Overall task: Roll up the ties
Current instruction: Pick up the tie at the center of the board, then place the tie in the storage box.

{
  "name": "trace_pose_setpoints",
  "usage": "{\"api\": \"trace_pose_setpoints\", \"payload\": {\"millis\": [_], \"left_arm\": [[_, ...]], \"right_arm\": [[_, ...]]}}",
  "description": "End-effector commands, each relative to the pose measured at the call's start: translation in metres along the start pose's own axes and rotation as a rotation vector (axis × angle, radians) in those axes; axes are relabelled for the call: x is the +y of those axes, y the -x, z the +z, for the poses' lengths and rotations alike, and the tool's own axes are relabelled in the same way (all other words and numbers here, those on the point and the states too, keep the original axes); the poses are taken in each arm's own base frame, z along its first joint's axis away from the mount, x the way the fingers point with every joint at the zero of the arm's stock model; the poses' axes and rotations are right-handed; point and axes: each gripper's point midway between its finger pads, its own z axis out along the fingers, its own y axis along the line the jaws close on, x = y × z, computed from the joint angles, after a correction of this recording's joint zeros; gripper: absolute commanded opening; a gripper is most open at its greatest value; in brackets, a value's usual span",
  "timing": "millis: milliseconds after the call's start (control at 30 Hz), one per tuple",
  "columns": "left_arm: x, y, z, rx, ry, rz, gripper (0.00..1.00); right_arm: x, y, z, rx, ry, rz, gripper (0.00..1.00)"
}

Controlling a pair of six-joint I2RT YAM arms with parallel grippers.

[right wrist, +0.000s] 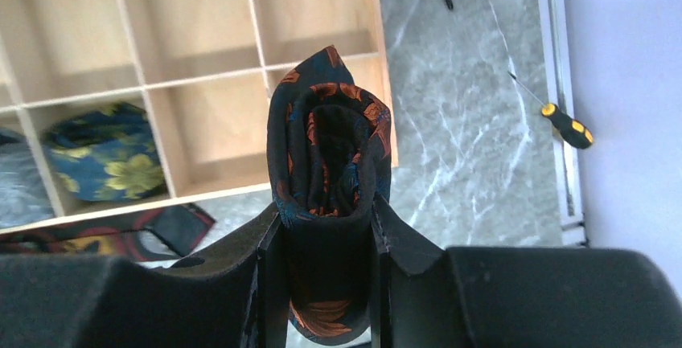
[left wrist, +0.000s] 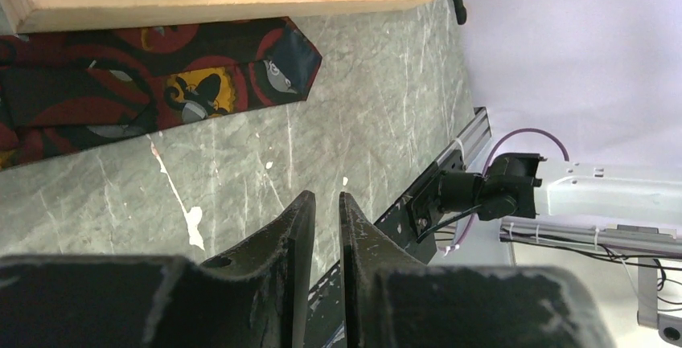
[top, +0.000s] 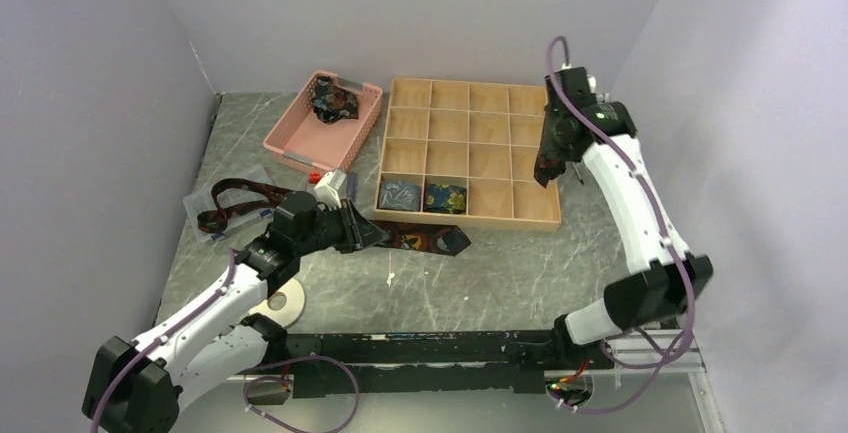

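Observation:
My right gripper needs to cross over to the box's empty cell [top: 491, 197] [right wrist: 215, 135] beside the flowered tie, below it and to its left in the top view, descend and release the rolled navy tie.
My right gripper [right wrist: 326, 213] is shut on a rolled dark navy tie with orange print [right wrist: 330, 147] and holds it above the front right corner of the wooden grid box [right wrist: 201, 59]; it shows in the top view too [top: 547, 166]. A maroon and black tie with a yellow print [left wrist: 161, 83] lies flat on the table against the box's front [top: 425, 238]. My left gripper [left wrist: 326, 197] is shut and empty, low over the table beside that tie [top: 352, 225]. Two rolled ties, one grey-blue [top: 400, 194] and one blue with yellow flowers [top: 445, 197], sit in front-row cells.
A pink basket [top: 300, 143] at the back left holds another tie [top: 333, 103]. A maroon tie [top: 235, 203] lies on a clear bag at the left. A white tape ring [top: 280, 303] lies near the left arm. A screwdriver [right wrist: 567, 125] lies right of the box.

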Motion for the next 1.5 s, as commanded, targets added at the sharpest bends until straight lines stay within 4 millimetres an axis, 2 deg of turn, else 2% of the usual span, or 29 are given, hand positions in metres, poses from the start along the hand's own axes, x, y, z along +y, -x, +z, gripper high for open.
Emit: {"api": "trace_pose_setpoints", "payload": {"millis": [0, 100, 233, 333, 467, 700, 867, 1000, 1133, 1367, 1467], "left_arm": [[-0.014, 0.001, -0.005, -0.017, -0.065, 0.008, 0.23], [-0.01, -0.002, -0.007, -0.019, -0.055, 0.007, 0.23], [-0.007, -0.005, -0.007, -0.017, -0.044, 0.006, 0.23], [0.0, -0.01, -0.009, 0.0, -0.019, -0.005, 0.23], [0.005, -0.014, -0.01, -0.005, -0.005, -0.018, 0.23], [0.011, -0.02, -0.01, 0.016, 0.012, -0.026, 0.23], [0.011, -0.022, -0.014, 0.001, 0.004, -0.034, 0.23], [0.013, -0.025, -0.015, 0.006, 0.011, -0.042, 0.23], [0.014, -0.027, -0.012, 0.007, 0.0, -0.054, 0.23], [0.019, -0.034, -0.003, 0.021, -0.019, -0.1, 0.23], [0.021, -0.035, -0.002, 0.02, -0.018, -0.107, 0.23]], "right_arm": [[-0.008, -0.017, 0.014, 0.082, -0.117, -0.114, 0.0], [0.02, -0.026, 0.03, 0.117, -0.05, -0.15, 0.0], [0.055, -0.056, 0.064, 0.208, -0.028, -0.222, 0.0], [0.07, -0.071, 0.087, 0.235, -0.006, -0.218, 0.0], [0.086, -0.082, 0.099, 0.245, 0.031, -0.221, 0.0], [0.123, -0.119, 0.127, 0.297, 0.187, -0.173, 0.0], [0.136, -0.132, 0.141, 0.276, 0.28, -0.103, 0.0], [0.135, -0.142, 0.152, 0.25, 0.324, -0.031, 0.0], [0.136, -0.147, 0.157, 0.231, 0.401, 0.036, 0.0], [0.139, -0.169, 0.167, 0.223, 0.539, 0.144, 0.0], [0.145, -0.167, 0.169, 0.202, 0.591, 0.162, 0.0]]}}
